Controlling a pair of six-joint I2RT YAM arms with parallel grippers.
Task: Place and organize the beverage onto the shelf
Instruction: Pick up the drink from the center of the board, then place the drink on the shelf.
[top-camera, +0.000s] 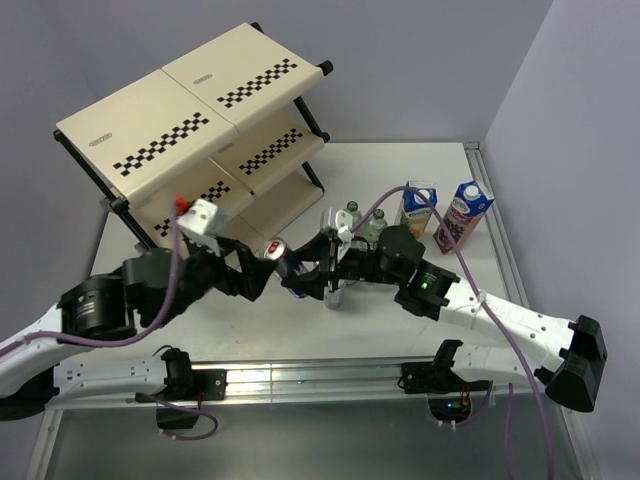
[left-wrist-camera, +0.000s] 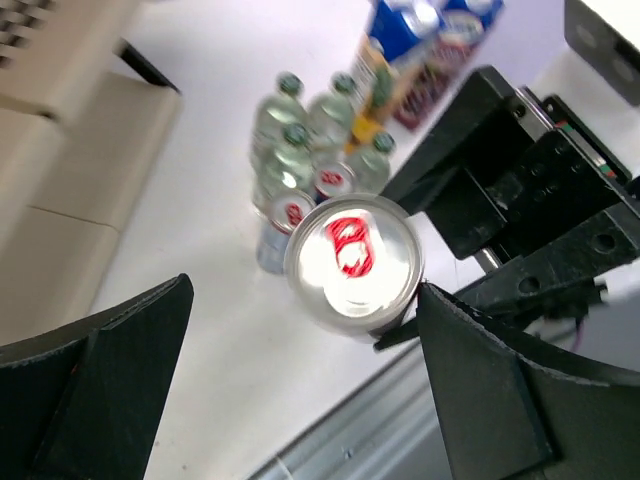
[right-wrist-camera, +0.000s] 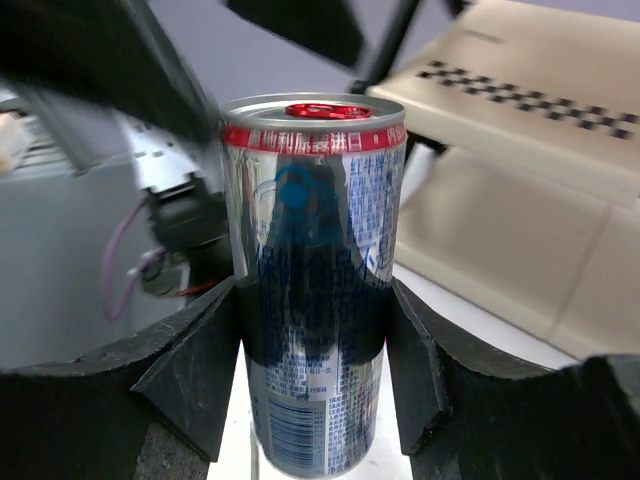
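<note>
I need to turn toward the shelf (top-camera: 200, 110) next and carry the can outward in my right gripper. Then I need to let go of it on the middle level's empty far checkered strip (top-camera: 271, 150).
An upright blue-silver can (right-wrist-camera: 315, 280) with a red top sits between the fingers of my right gripper (right-wrist-camera: 313, 335), which is shut on its lower body. In the left wrist view I look down on this can (left-wrist-camera: 352, 262). My left gripper (left-wrist-camera: 305, 300) is open wide around it, the right finger just beside the rim and the left finger far off. From above, the can (top-camera: 280, 252) lies between the left gripper (top-camera: 268, 268) and the right gripper (top-camera: 300, 272). The shelf (top-camera: 200, 110) stands tilted at the back left.
Two more cans (left-wrist-camera: 293, 212) and several small clear bottles (left-wrist-camera: 330, 110) cluster behind the held can. A yellow carton (top-camera: 419, 205) and a purple carton (top-camera: 462, 215) stand at the back right. The table's metal front rail (top-camera: 320, 375) runs close below the arms.
</note>
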